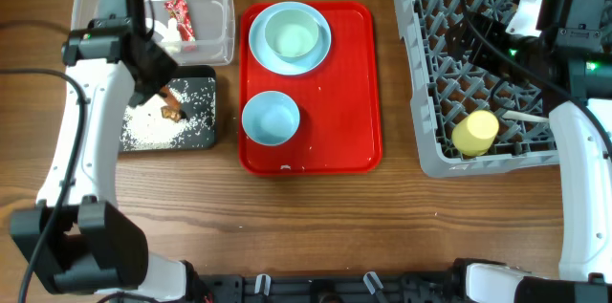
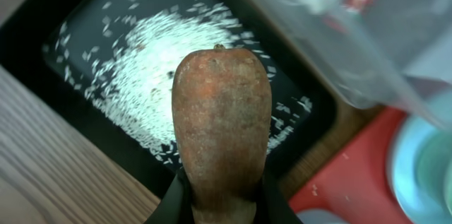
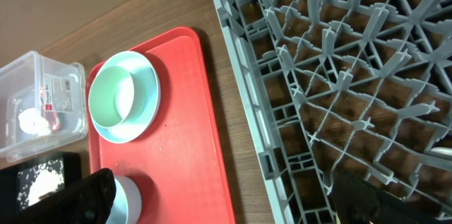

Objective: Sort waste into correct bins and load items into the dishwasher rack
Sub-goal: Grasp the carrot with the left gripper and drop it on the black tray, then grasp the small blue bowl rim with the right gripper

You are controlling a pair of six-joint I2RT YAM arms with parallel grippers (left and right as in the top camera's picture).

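Note:
My left gripper is holding the small orange-brown carrot above the black bin still, so it should lower the carrot onto the loose white rice (image 1: 165, 125) (image 2: 157, 73) next.
My left gripper (image 1: 158, 83) is shut on a small orange-brown carrot (image 2: 222, 125) and holds it just above the black bin (image 1: 206, 88), which holds loose white rice (image 2: 141, 75). The clear bin (image 1: 215, 7) behind it holds the red wrapper (image 1: 180, 18) and white tissue (image 1: 170, 37). A pale blue plate (image 1: 320, 50) with a bowl (image 1: 290, 33) on it and a second bowl (image 1: 271, 118) sit on the red tray (image 1: 344, 83). My right gripper (image 3: 233, 210) is open and empty over the grey rack (image 1: 430, 74), which holds a yellow cup (image 1: 475, 132) and a white spoon (image 1: 521, 115).
The rack fills the right side to the table's far edge. The tray lies between the bins and the rack. The right wrist view also shows the tray (image 3: 191, 111), the clear bin (image 3: 35, 83) and the rack (image 3: 339, 75).

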